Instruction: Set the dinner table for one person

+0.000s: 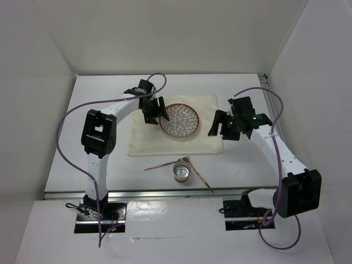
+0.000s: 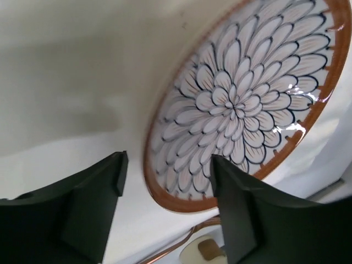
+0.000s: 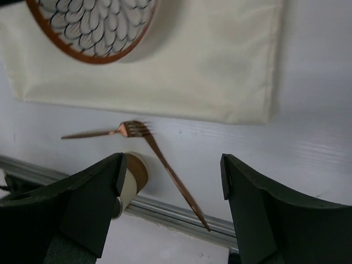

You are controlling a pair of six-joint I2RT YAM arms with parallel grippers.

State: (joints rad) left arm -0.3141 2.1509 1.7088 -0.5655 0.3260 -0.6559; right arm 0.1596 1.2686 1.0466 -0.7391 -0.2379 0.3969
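Next I will swing my right gripper back and to the left in the top view and lower onto the cup's rim [image 1: 189, 168] [image 3: 121, 204] beside the second utensil, since the cup's opening faces up.
The white dinner table [image 1: 99, 110] carries a cream cloth [image 1: 206, 140]. A floral plate with a brown rim [image 1: 180, 121] lies on the cloth. My left gripper [image 1: 155, 110] is open and empty just above the plate's left rim. In the left wrist view the rim [image 2: 165, 192] lies between the fingers [image 2: 93, 203]. My right gripper [image 1: 220, 125] is open and empty, hovering above the cloth's right part. A copper fork [image 1: 165, 165], a second copper utensil [image 1: 202, 179] and a small cup [image 1: 182, 171] lie on the table in front of the cloth.
In the right wrist view the fork's tines [image 3: 135, 129] overlap the end of the second utensil [image 3: 176, 181], and the cup [image 3: 132, 176] sits beside them near a metal rail [image 3: 165, 212] at the table's front edge. White walls enclose the table.
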